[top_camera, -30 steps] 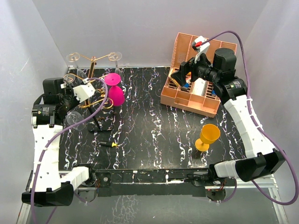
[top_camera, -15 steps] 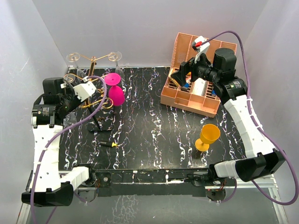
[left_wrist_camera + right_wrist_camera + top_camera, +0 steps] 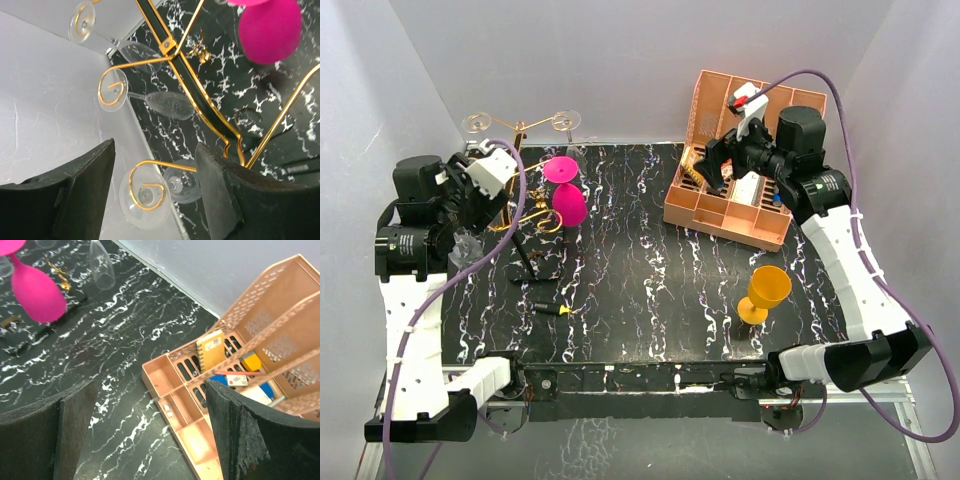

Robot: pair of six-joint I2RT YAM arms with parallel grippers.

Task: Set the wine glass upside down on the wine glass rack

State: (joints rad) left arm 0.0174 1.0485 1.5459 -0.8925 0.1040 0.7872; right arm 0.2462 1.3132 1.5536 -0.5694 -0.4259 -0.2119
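The right gripper moves back from the organiser and down onto the yellow wine glass's rim (image 3: 787, 281) next, since the glass stands below it and nearer my base.
The gold wire wine glass rack (image 3: 520, 135) stands at the far left on a black base (image 3: 538, 262). In the left wrist view its post (image 3: 200, 95) and scroll arms carry clear wine glasses hanging upside down. One clear glass (image 3: 145, 200) hangs by its foot in the nearest scroll, between my fingers and just released. A pink glass (image 3: 566, 198) hangs on the rack's right side. My left gripper (image 3: 472, 190) is open and empty beside the rack. A yellow wine glass (image 3: 766, 292) stands upright at the right. My right gripper (image 3: 718, 160) is open and empty over the organiser.
A salmon-pink file organiser (image 3: 692, 215) with a notebook and small items sits at the far right. A small black and yellow object (image 3: 552, 309) lies near the rack base. White walls close in on the left, back and right.
My left gripper has drawn back up and away from the rack's low arm, leaving a clear glass hanging there. The right gripper turned slightly above the organiser.
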